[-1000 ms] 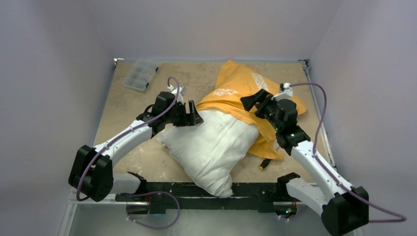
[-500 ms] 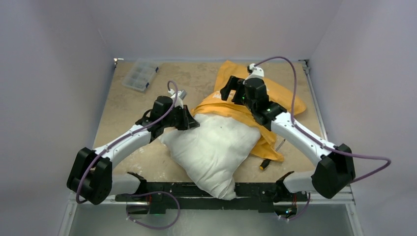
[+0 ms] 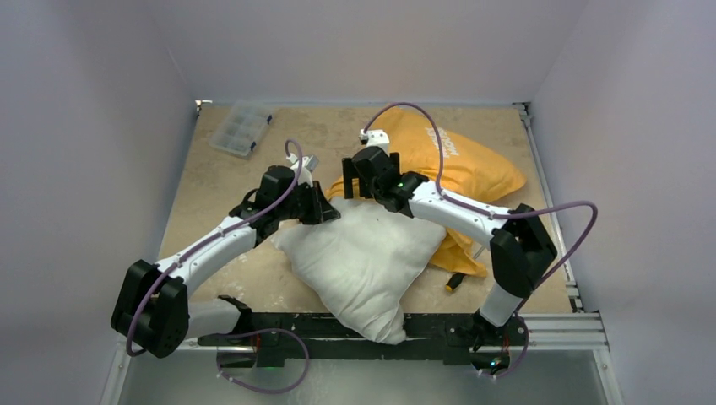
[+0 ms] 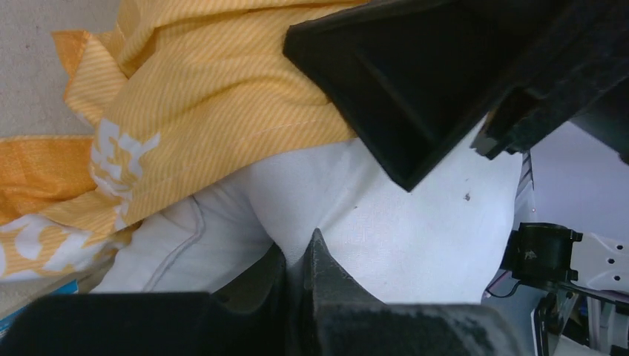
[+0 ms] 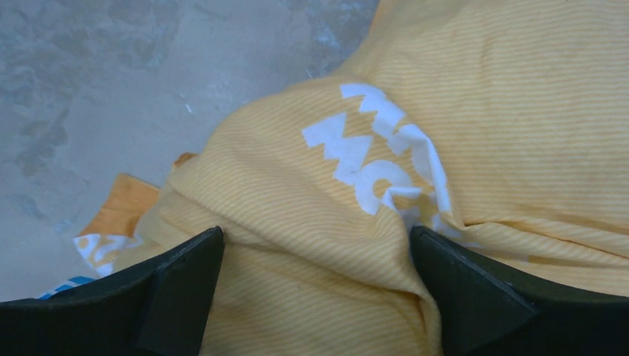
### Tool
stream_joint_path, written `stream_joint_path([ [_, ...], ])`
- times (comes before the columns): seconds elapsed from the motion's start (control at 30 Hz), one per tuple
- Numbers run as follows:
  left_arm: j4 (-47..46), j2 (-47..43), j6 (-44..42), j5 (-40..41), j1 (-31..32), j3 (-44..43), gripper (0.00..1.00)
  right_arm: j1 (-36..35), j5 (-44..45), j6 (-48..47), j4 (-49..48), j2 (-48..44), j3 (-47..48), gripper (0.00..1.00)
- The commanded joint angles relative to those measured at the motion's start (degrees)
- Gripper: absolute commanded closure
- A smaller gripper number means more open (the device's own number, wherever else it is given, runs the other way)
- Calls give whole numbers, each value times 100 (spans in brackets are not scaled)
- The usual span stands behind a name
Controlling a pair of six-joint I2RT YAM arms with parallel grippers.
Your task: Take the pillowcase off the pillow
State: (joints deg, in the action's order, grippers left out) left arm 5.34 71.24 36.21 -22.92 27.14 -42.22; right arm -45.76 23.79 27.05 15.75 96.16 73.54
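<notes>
The white pillow's fold goes left in the top view toward bare tabletop next, pulled then released by my left gripper, since the pillowcase (image 3: pixel 469 164) covers the pillow's far end.
The white pillow (image 3: pixel 363 261) lies in the middle of the table, its far end still inside the orange-yellow pillowcase (image 3: pixel 469 164). My left gripper (image 3: pixel 328 211) is at the pillow's far left corner. In the left wrist view it (image 4: pixel 300 256) is shut on a pinched fold of the pillow's white cloth (image 4: pixel 415 215), just below the pillowcase's edge (image 4: pixel 215 96). My right gripper (image 3: pixel 353 179) hangs over the pillowcase's left edge, close to the left gripper. Its jaws (image 5: pixel 315 245) stand open astride a ridge of the orange cloth (image 5: pixel 475 89) near the white lettering (image 5: pixel 378 156).
A clear plastic box (image 3: pixel 241 128) sits at the table's far left corner. A small black and orange tool (image 3: pixel 456 281) lies on the table to the right of the pillow. Grey walls close in the table's left, far and right sides.
My left gripper has shut on the pillow's cloth. My right arm has swung left across the pillowcase, from its right side to its left edge, jaws open throughout.
</notes>
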Motion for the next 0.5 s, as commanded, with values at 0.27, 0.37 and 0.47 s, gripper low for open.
stream_joint_path([
  [0.27,623,-750,-159,225,99,32,100,114,1429,576,523,300,299,71],
  [0.37,859,-1135,-173,194,99,79,100,464,1392,573,404,153,342,76],
  [0.47,1300,-1613,-227,308,99,113,100,997,1439,553,290,-29,380,90],
])
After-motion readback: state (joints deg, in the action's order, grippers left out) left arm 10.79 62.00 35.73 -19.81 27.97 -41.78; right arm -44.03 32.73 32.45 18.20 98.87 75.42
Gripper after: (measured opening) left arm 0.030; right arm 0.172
